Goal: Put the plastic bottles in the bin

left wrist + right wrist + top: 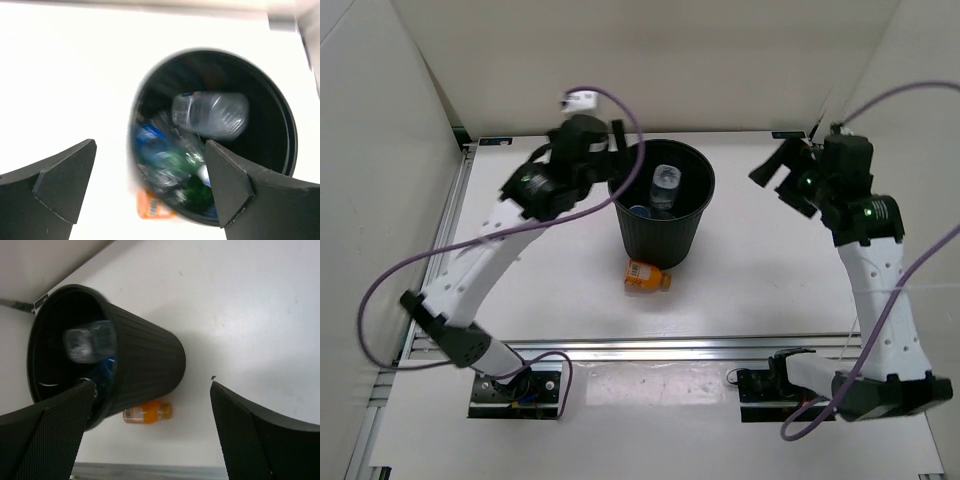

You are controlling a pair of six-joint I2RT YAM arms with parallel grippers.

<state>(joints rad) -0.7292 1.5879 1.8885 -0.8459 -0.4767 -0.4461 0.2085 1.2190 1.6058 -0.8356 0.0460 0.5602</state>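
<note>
Next I need to lower my right gripper back and left in the top view, tilting it level onto the orange bottle's cap (665, 282) (166, 411), since the cap faces this arm's side.
The black bin (660, 232) stands upright at the table's middle. A clear bottle (665, 187) shows in its mouth, blurred in the left wrist view (212, 114) and also seen in the right wrist view (85, 344). Blue-labelled (150, 142) and green (192, 187) bottles lie deeper inside. The squat orange bottle (647, 277) lies on its side on the table at the bin's near foot; it also shows in the right wrist view (147, 412). My left gripper (617, 150) is open and empty over the bin's left rim. My right gripper (775, 175) is open and empty, right of the bin.
White walls close in the back and both sides. A metal rail (650, 350) runs along the table's near edge. Purple cables (620, 110) loop off both arms.
</note>
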